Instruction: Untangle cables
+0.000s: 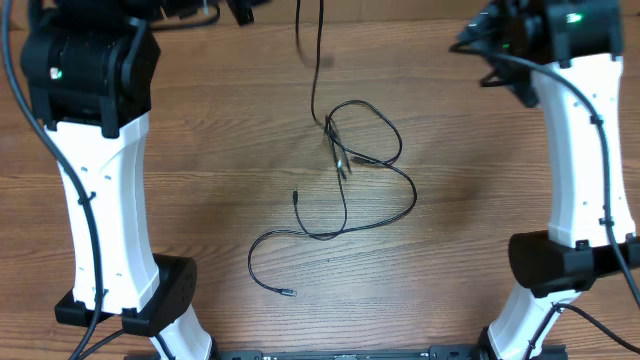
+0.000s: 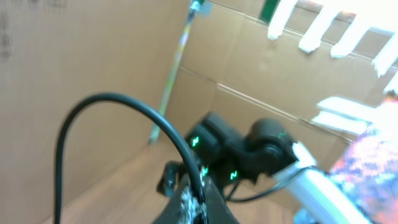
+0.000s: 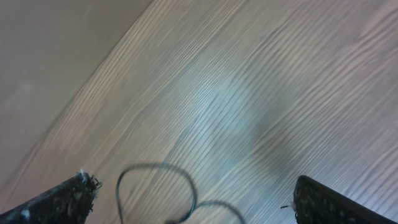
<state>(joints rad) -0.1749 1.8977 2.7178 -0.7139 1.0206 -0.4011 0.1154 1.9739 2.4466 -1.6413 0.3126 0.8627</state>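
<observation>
I should next move my left gripper to the left in the overhead view and down to release the cable, since bare far tabletop lies below it there.
The thin black cables (image 1: 345,150) lie mid-table, knotted at a small cluster with silvery plugs. Loops spread out to the right and down, with loose plug ends lower left (image 1: 290,292). One strand (image 1: 316,70) rises from the knot to the top edge of the overhead view. My left gripper (image 2: 200,200) is shut on a black cable (image 2: 124,99), which arcs up and over in the left wrist view. My right gripper (image 3: 193,184) is open and empty, above the wood. A blurred cable loop (image 3: 155,168) lies on the table between its fingers.
The table is wood-grain (image 1: 200,180). The white arm bases stand at the left (image 1: 100,200) and right (image 1: 580,170). Cardboard walls (image 2: 74,68) stand behind the table.
</observation>
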